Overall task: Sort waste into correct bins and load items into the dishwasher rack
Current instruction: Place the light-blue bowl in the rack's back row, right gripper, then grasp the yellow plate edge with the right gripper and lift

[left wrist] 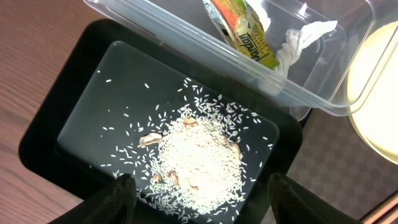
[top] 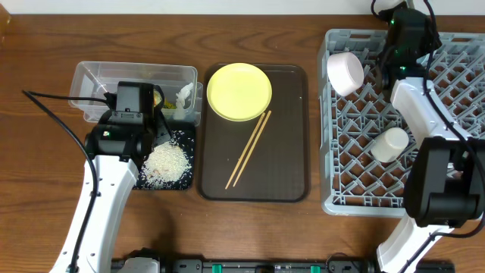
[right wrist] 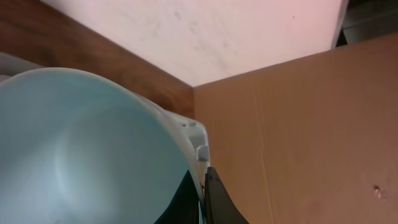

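The right gripper moves slightly back from the rack's far edge next and down toward the white bowl, since the rack (top: 356, 182) has open space beside that bowl.
My left gripper (left wrist: 199, 186) is open and empty, just above the black tray (left wrist: 74, 106), which holds a heap of white rice (left wrist: 199, 158). Behind it the clear tub (left wrist: 186, 31) holds the green-and-orange wrapper (left wrist: 245, 31) and the white tissue (left wrist: 298, 40). My right gripper (right wrist: 202, 180) is shut on the rim of the light blue bowl (right wrist: 81, 143), at the far edge of the grey rack (top: 356, 182). The white bowl (top: 345, 72) and the pale cup (top: 390, 144) sit in the rack. The yellow plate (top: 239, 91) and the chopsticks (top: 248, 149) lie on the brown tray (top: 288, 167).
The brown tray lies between the bins and the rack. A few brown scraps lie in the rice. In the right wrist view a cardboard panel (right wrist: 298, 124) stands close behind the rack's far edge. My right arm (top: 432, 114) reaches over the rack.
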Controlling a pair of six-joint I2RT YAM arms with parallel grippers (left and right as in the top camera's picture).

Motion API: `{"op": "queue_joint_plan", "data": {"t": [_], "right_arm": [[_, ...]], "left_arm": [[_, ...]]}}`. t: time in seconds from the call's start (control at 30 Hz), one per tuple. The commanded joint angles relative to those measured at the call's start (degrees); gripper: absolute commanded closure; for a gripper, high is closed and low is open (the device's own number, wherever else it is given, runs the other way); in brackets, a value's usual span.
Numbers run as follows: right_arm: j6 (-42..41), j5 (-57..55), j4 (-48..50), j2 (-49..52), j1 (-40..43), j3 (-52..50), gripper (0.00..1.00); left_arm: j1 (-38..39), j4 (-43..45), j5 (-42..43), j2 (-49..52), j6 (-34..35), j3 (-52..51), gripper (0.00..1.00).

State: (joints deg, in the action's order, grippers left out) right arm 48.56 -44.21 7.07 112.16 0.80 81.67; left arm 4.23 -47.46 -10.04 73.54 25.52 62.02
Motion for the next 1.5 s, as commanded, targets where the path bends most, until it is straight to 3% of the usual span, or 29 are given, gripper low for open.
{"op": "queue_joint_plan", "data": {"t": [0.0, 0.2, 0.33, 0.83, 0.9, 1.0, 1.1, 1.23, 1.47], "right_arm": [[-2.7, -3.3, -0.6, 2.0, 0.3, 0.4, 0.99], [-6.9, -3.9, -3.5, 2.4, 0.2, 0.4, 0.99], [-11.1, -0.4, -10.4, 2.4, -0.5, 0.4, 0.99], [-39.5, 1.6, -31.3, -1.2, -4.9, 0.4, 0.99], [-41.7, 3.4, -33.2, -2.4, -5.0, 0.4, 0.89], [-44.4, 10.4, -37.1, -5.0, -5.2, 0.4, 0.64], [-45.2, 17.9, -39.9, -7.2, -5.2, 0.4, 0.53], [-45.2, 30.9, -42.3, -10.8, -5.6, 0.4, 0.48], [-48.7, 56.3, -40.4, -14.5, -9.8, 0.4, 0.47]], "left_arm": [[-0.2, 0.0, -0.5, -0.2, 0.1, 0.4, 0.29], [-0.2, 0.0, -0.5, -0.2, 0.1, 0.4, 0.29], [-0.2, 0.0, -0.5, -0.2, 0.1, 0.4, 0.29], [-0.2, -0.1, -0.4, -0.2, 0.1, 0.4, 0.29], [-0.2, -0.1, -0.4, -0.2, 0.1, 0.4, 0.29], [-0.2, -0.1, 0.0, -0.2, 0.1, 0.4, 0.29], [-0.2, -0.1, 0.4, -0.2, 0.1, 0.4, 0.29], [-0.2, -0.1, 0.4, -0.2, 0.1, 0.4, 0.29], [-0.2, 0.0, 0.4, -0.2, 0.1, 0.4, 0.29]]}}
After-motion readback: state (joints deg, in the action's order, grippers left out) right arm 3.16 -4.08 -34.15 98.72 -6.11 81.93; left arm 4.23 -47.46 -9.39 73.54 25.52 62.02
